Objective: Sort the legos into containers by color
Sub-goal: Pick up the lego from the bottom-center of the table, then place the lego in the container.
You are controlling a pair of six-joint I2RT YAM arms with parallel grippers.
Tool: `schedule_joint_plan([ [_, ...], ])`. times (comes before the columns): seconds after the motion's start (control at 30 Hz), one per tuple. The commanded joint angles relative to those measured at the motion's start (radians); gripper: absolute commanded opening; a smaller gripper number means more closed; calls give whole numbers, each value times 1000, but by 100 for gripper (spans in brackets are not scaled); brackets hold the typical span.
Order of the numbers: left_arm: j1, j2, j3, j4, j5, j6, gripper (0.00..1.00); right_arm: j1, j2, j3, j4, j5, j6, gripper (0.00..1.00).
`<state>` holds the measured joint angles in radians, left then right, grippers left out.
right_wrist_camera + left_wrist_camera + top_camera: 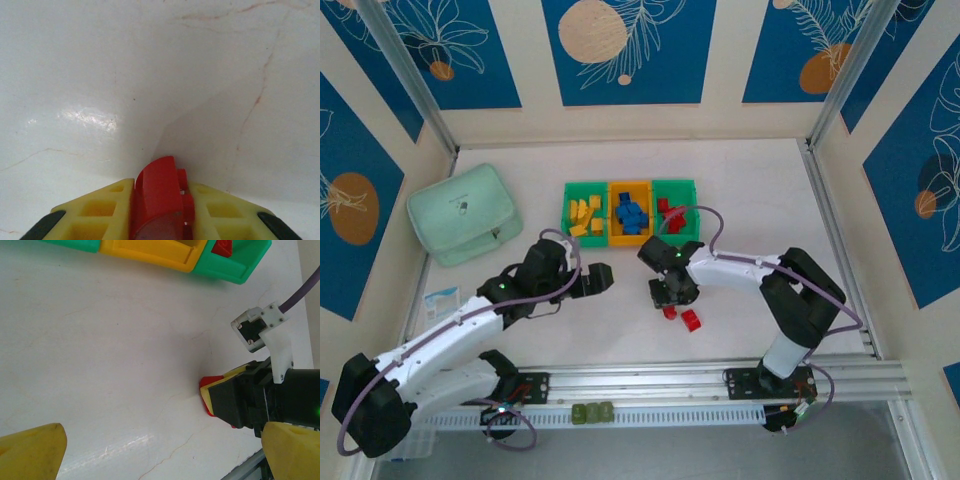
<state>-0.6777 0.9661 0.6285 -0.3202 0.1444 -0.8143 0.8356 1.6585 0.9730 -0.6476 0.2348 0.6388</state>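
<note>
Next, my right gripper rises and carries the red lego outward over the green bin of red legos to release it, since its color matches theirs.
My right gripper [669, 300] [160, 212] is low over the table in front of the bins, shut on a red lego [161, 192] [206, 389]. A second red lego [691, 320] lies on the table just right of it. The three joined containers stand at the back. The left green bin [569, 190] holds yellow legos, the orange bin [630, 186] holds blue ones, and the right green bin [676, 184] [235, 267] holds red ones. My left gripper [601, 278] [160, 455] hovers open to the left, its yellow fingertips [32, 452] wide apart with nothing between them.
A pale mint-green rounded box [463, 213] sits at the back left. Small olive-green blocks [591, 412] rest on the metal rail [650, 385] along the near edge. A small printed card [442, 300] lies by the left wall.
</note>
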Motion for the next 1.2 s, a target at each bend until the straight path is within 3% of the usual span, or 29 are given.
schedule_joint_plan([
  [0.0, -9, 7, 36, 12, -23, 4, 99, -15, -48, 22, -26, -11, -11, 20],
  [0.2, -10, 30, 80, 6, -23, 27, 99, -53, -101, 89, -71, 31, -54, 18],
  [0.4, -9, 89, 143, 14, -28, 59, 99, -171, -103, 218, -70, 88, -141, 18],
  [0.57, -8, 136, 188, 22, -44, 78, 99, -288, 1, 351, -36, 122, -194, 18],
  [0.67, -5, 156, 205, 30, -55, 82, 99, -319, 97, 453, -16, 171, -238, 18],
  [0.9, 4, 186, 235, 28, -74, 86, 99, -383, 319, 688, -8, 156, -285, 18],
  [1.0, 7, 186, 235, 30, -77, 86, 99, -396, 396, 775, -27, 159, -298, 24],
  [1.17, 12, 186, 238, 29, -69, 87, 99, -400, 438, 836, -57, 140, -301, 45],
])
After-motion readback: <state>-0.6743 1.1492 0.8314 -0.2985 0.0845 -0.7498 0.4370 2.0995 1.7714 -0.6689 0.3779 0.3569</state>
